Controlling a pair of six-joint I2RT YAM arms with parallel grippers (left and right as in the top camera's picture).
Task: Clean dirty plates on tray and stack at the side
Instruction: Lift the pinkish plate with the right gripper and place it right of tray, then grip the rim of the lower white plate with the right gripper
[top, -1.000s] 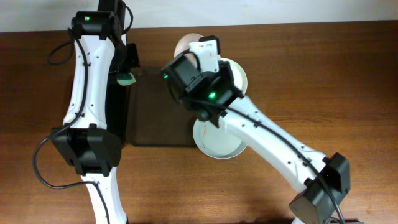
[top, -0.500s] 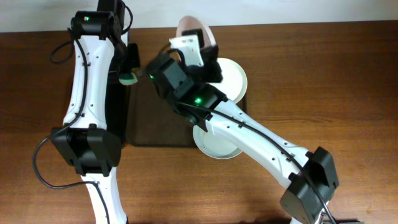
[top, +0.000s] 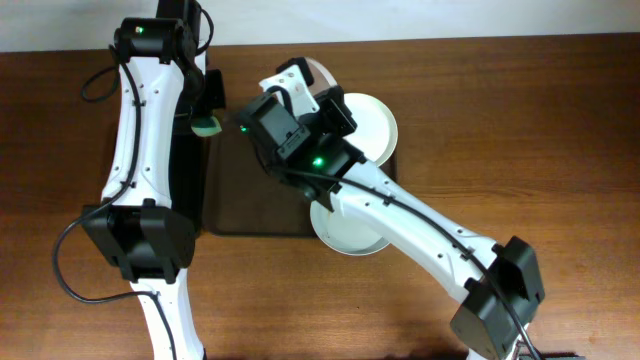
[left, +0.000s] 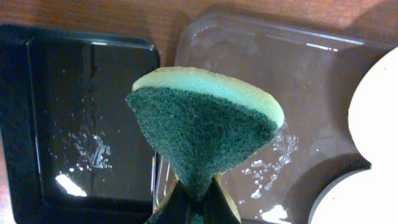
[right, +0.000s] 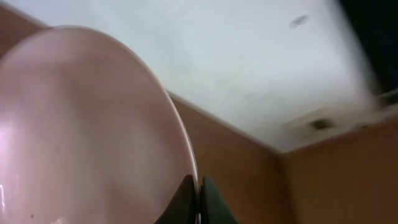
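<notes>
Clear tabletop lies below my right gripper and to its right in the overhead view, so I will carry the plate past the brown tray (top: 250, 185), down, and release it.
My right gripper (top: 308, 82) is shut on the rim of a pale plate (right: 93, 137) and holds it tilted on edge above the back of the dark brown tray (top: 250, 185); the jaws (right: 199, 190) pinch its rim. In the overhead view the held plate is mostly hidden behind the wrist. A white plate (top: 372, 125) lies at the tray's back right. Another white plate (top: 350, 238) lies at the tray's front right corner, overhanging the table. My left gripper (left: 198, 202) is shut on a green and yellow sponge (left: 205, 127), held over the tray's left edge (top: 205, 125).
A smaller black tray (top: 185, 165) lies left of the brown tray, under my left arm; it also shows in the left wrist view (left: 74, 124). The brown tray's surface (left: 298, 87) looks wet. My right arm crosses over the tray's right half.
My right wrist has lifted and turned the plate more on edge, so less of it shows from above. The left arm and sponge have not moved.
</notes>
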